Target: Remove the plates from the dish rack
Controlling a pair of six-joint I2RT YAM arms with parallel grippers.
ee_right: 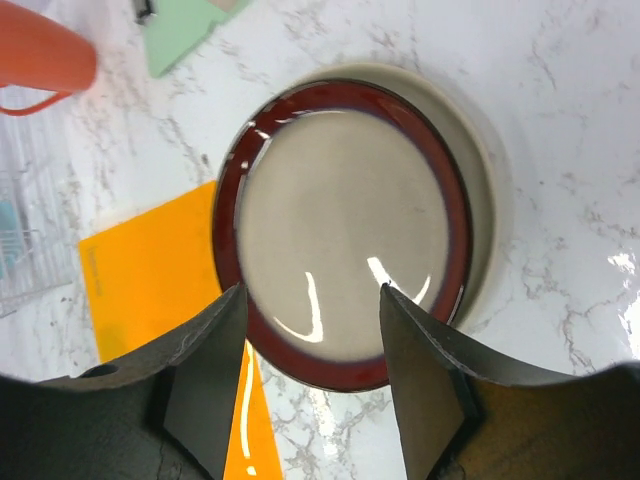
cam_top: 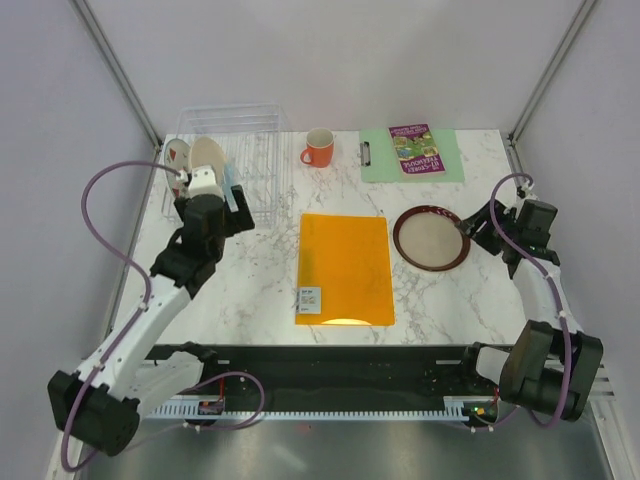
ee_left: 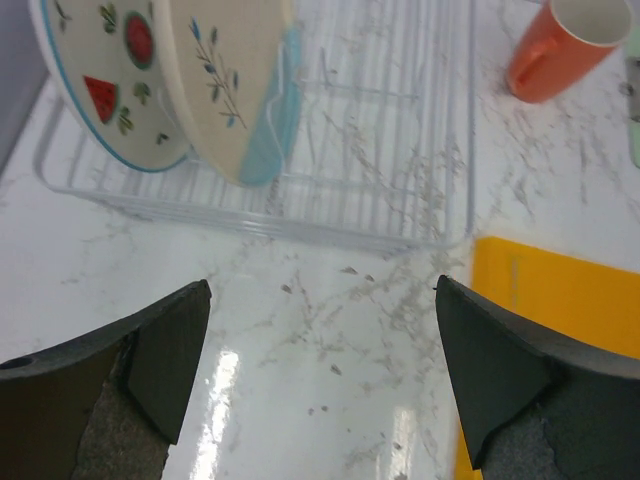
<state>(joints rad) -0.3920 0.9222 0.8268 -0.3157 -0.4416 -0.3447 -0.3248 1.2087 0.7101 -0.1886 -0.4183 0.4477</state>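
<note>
Next, my left gripper will reach away from my base and down to the near rim of the cream-and-pale-blue plate (ee_right: pixel 487 190).
The clear dish rack (cam_top: pixel 250 160) stands at the back left of the table. Two plates stand upright at its left end: a white one with red fruit marks (ee_left: pixel 105 85) and a cream-and-pale-blue one with a sprig (ee_left: pixel 225 85). My left gripper (ee_left: pixel 323 290) hovers open over bare marble just in front of the rack (ee_left: pixel 400 160), holding nothing. On the right, the beige plate with a maroon rim (ee_right: pixel 345 235) lies flat on top of a cream plate (ee_right: pixel 487 190). My right gripper (ee_right: pixel 312 295) is open at its near edge, jaws apart and empty.
An orange mug (cam_top: pixel 319 148) stands behind the orange folder (cam_top: pixel 345 268), which lies mid-table. A green clipboard (cam_top: pixel 410 153) with a leaflet lies at the back right. The stacked plates (cam_top: pixel 432 238) sit right of the folder.
</note>
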